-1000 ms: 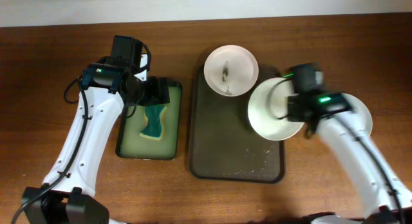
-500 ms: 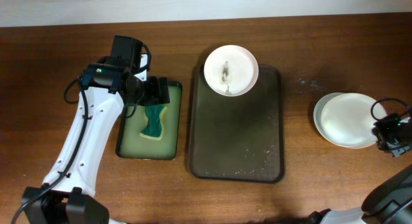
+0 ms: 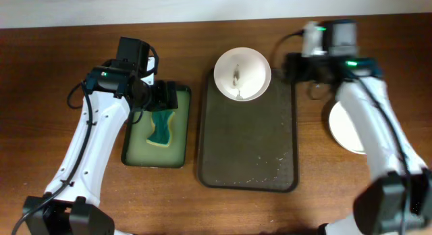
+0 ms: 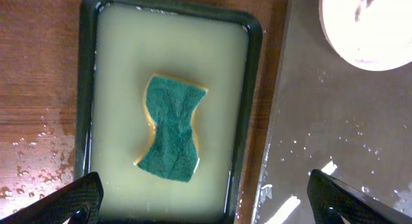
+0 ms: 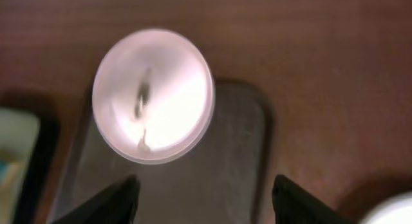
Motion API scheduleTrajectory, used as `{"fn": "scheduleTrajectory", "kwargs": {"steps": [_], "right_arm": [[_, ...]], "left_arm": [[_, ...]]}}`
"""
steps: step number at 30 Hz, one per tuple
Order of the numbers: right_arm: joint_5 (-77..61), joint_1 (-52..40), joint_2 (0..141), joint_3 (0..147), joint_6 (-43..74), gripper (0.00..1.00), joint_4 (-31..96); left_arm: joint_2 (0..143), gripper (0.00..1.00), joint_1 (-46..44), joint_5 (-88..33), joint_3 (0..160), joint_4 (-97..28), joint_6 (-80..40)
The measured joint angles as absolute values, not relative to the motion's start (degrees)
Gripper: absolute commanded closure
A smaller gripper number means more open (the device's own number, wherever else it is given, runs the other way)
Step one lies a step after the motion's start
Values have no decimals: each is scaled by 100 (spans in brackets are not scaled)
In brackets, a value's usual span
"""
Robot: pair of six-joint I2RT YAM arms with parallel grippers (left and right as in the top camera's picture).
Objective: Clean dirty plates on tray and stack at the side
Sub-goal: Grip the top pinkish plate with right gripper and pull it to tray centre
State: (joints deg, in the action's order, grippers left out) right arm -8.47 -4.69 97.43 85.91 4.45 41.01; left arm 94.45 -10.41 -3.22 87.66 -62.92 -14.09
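The green sponge [image 4: 170, 127] has a narrow middle that fits between my left gripper's open fingers, so I should lower them to either side of it before closing.
One white plate [image 3: 242, 74] with dark smudges at its centre sits on the far left corner of the dark tray [image 3: 246, 147]. On the table to the right lies a stack of white plates [image 3: 344, 130], partly hidden under my right arm. My right gripper [image 3: 285, 67] hovers at the tray's far right corner, beside the smudged plate, open and empty. In the right wrist view the plate [image 5: 153, 95] lies ahead of my right gripper [image 5: 203, 205]. My left gripper [image 3: 167, 96] hangs open over the green sponge [image 4: 170, 127], well above it.
The sponge lies in a small black-rimmed tray [image 3: 135, 150] of pale liquid, left of the dark tray. Water drops speckle the dark tray's near part [image 3: 266, 169]. Bare wooden table [image 3: 317, 194] surrounds both trays.
My right gripper carried a white plate off the tray, set it on the stack at the right and opened. It then swung to the tray's far right corner. The left arm stayed still.
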Motion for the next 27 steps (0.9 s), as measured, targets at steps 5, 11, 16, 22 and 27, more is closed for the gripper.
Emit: {"fn": "scheduleTrajectory", "kwargs": {"steps": [5, 11, 16, 22, 27], "right_arm": [[-344, -784, 11203, 8582, 384, 45, 2639], [-757, -777, 12215, 8573, 449, 75, 1898], [-893, -770, 12328, 8580, 519, 96, 2110], [-934, -696, 11813, 8606, 978, 96, 3723], [-913, -652, 10315, 8626, 1179, 96, 5645]], "left_arm": [[9445, 1, -1041, -322, 8766, -6287, -1409], [9445, 1, -1041, -322, 8766, -6292, -1409], [9445, 1, -1041, -325, 8766, -6292, -1409], [9445, 1, -1041, -322, 8766, -6289, -1409], [9445, 1, -1041, -320, 8766, -6283, -1409]]}}
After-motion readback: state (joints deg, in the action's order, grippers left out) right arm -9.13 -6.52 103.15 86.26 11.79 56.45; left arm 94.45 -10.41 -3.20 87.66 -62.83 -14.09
